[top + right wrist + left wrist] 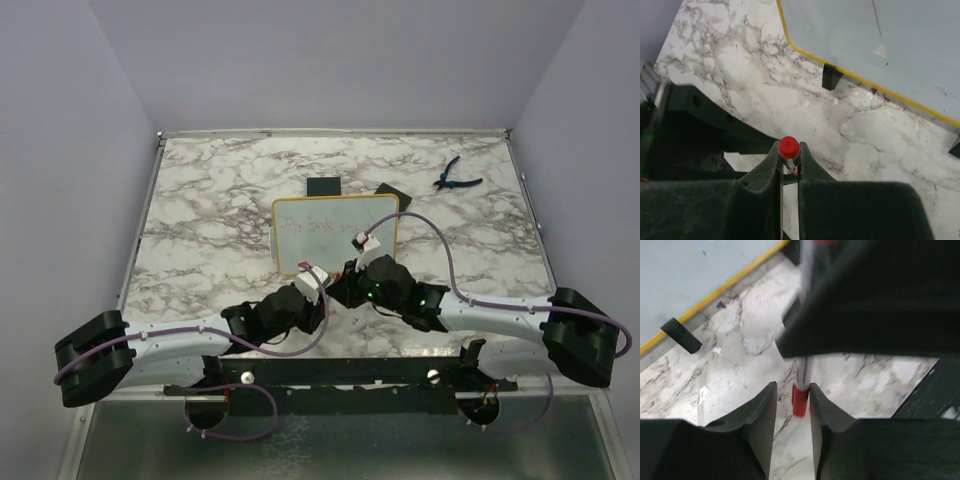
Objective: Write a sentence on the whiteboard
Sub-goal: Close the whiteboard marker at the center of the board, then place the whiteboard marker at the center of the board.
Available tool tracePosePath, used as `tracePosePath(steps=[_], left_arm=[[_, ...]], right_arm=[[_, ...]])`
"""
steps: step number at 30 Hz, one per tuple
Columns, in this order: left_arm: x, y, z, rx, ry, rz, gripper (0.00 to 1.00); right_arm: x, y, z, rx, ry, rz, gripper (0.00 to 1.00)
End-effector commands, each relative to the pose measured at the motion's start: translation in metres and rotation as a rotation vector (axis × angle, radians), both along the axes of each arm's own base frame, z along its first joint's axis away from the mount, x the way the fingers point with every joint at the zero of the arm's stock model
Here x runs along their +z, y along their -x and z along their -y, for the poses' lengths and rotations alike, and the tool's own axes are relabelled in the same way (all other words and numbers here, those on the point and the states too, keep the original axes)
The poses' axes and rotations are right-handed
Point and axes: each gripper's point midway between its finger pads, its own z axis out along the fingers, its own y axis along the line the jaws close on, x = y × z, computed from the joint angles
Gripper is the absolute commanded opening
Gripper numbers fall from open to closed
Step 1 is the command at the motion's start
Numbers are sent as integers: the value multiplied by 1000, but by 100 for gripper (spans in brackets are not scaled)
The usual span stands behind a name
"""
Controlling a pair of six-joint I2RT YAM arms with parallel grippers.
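Note:
My right gripper holds the marker, and the tabletop beside the whiteboard is bare, to the right of that gripper in the top view. I will carry the marker there next, lower it and let it go.
The whiteboard [335, 232] stands on small black feet at the table's middle, yellow-framed, with the sentence [325, 227], a faint red scribbled line, across it. Both grippers meet just in front of its near edge. My right gripper [350, 275] is shut on a marker, whose red end [788, 147] shows between the fingers [789, 150]. In the left wrist view the marker's grey barrel [804, 365] comes down to a red cap [800, 401]. That cap sits between my left gripper's [792, 390] parted fingers, touching the right one only. The board's corner [690, 270] and a black foot [681, 335] show.
Two small black squares [323, 187] [391, 192] lie just behind the board. Blue-handled pliers [455, 177] lie at the back right. The right arm's dark body [875, 295] fills the upper right of the left wrist view. The board's edge and foot [830, 76] show in the right wrist view.

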Motion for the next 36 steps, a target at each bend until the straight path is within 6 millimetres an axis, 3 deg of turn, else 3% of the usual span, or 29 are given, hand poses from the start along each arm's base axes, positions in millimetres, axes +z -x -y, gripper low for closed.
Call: tracePosePath(steps=[1, 3, 9, 19, 24, 29, 34, 36], left_arm=[[85, -44, 15, 147, 247, 177, 43], [85, -43, 12, 149, 232, 174, 55], [82, -39, 8, 136, 209, 160, 70], [78, -31, 6, 119, 204, 119, 98], [78, -40, 1, 189, 183, 70, 99], [86, -70, -9, 260, 227, -51, 99], [123, -102, -36, 363, 282, -51, 99], [138, -110, -46, 378, 285, -34, 99]], right_arm=[[-33, 42, 22, 44, 175, -157, 1], [-27, 37, 26, 20, 192, -134, 1], [-1, 20, 35, -37, 204, -55, 1], [22, -14, 79, -149, 296, 3, 1], [39, -27, 98, -182, 353, 32, 1], [45, -38, 129, -217, 431, 17, 1], [56, -47, 162, -266, 476, -17, 1], [51, -48, 173, -281, 485, -51, 1]])
